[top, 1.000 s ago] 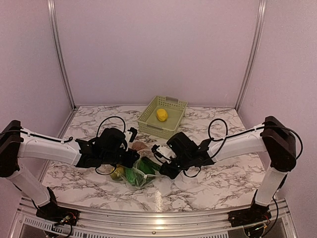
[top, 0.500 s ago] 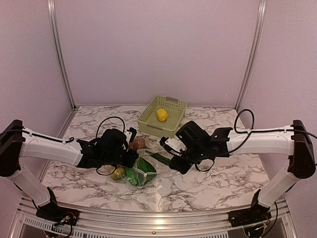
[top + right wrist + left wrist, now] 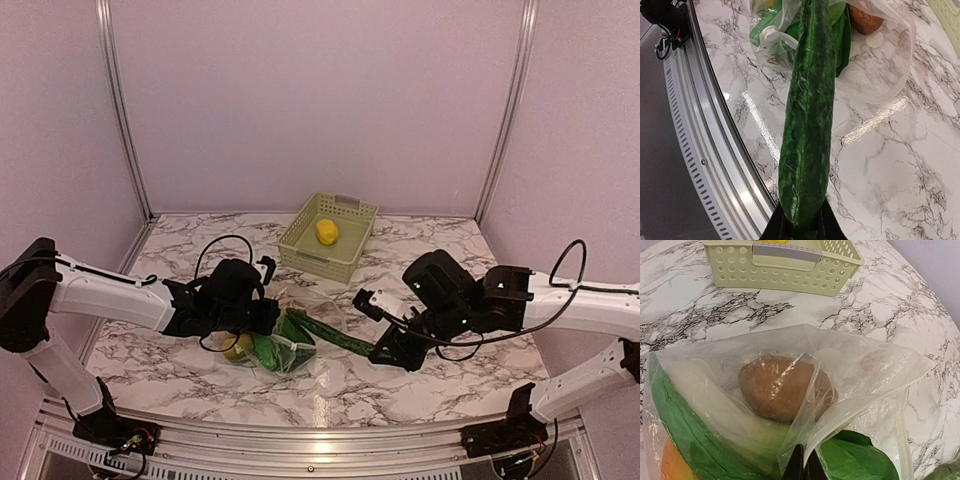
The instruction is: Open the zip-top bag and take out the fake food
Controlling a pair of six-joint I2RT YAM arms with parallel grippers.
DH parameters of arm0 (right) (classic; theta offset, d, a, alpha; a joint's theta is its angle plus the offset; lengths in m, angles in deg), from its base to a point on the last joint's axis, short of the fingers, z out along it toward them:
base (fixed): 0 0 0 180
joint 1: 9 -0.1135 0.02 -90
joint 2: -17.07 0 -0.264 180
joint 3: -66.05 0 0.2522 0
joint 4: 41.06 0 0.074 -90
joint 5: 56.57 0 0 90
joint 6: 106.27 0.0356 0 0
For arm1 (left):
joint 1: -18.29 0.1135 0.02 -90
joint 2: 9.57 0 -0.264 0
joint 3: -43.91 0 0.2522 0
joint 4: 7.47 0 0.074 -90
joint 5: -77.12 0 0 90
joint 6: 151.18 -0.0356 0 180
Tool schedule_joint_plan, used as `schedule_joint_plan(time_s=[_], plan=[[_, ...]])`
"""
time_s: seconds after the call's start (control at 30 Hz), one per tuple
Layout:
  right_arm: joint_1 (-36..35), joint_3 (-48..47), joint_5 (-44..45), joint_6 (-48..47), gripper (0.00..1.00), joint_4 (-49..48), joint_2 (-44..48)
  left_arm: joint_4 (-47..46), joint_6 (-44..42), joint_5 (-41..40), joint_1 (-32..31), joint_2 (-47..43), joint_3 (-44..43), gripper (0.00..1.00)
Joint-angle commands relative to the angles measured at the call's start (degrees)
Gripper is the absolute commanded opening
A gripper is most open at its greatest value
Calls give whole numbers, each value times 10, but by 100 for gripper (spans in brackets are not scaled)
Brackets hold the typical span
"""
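Observation:
The right gripper lifts and carries the long green cucumber (image 3: 810, 120) outward next, turning it. Then it lowers the cucumber over the basket's room beside the lemon.
The clear zip-top bag (image 3: 875, 370) lies on the marble with its mouth gaping. My left gripper (image 3: 803, 466) is shut on a fold of its plastic (image 3: 266, 318). Through the film show fake food pieces: a brown piece (image 3: 780, 387), a white-green leafy vegetable (image 3: 700, 420) and an orange mango (image 3: 665, 465). My right gripper (image 3: 804, 222) is shut on one end of the long green cucumber (image 3: 810, 120), which reaches back toward the bag's mouth (image 3: 335, 335). In the top view the right gripper (image 3: 384, 352) hangs to the right of the bag (image 3: 285, 345).
A pale green slotted basket (image 3: 300, 245) stands at the back centre with a yellow lemon (image 3: 326, 231) in it. The table's metal front rail (image 3: 705, 150) runs just left of the cucumber in the right wrist view.
My right arm has drawn back to the right, pulling the green cucumber out of the bag. The left gripper has kept its pinch on the bag, nearly still.

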Motion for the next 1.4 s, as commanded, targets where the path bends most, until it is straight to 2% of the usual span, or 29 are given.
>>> schedule_joint_plan(time_s=[0.0, 0.2, 0.4, 0.57, 0.73, 0.87, 1.1, 1.37], plan=[[-5, 3, -46, 4, 0, 38, 47, 11, 9, -5, 11, 11, -13, 0], [1, -29, 8, 20, 0, -12, 74, 3, 14, 7, 12, 16, -12, 0], [95, -99, 20, 19, 0, -113, -3, 5, 14, 9, 13, 10, -11, 0], [178, -164, 44, 59, 0, -190, -103, 9, 13, 1, 12, 2, -9, 0], [195, -263, 147, 82, 0, -198, -202, 10, 15, -3, 12, -4, -11, 0], [211, -336, 184, 73, 0, -190, -287, 10, 14, -2, 13, 0, -12, 0], [248, -418, 206, 85, 0, -194, -397, 7, 12, -2, 13, 2, -12, 0], [269, -489, 187, 107, 0, -193, -496, 7, 10, -2, 16, 4, -10, 0]])
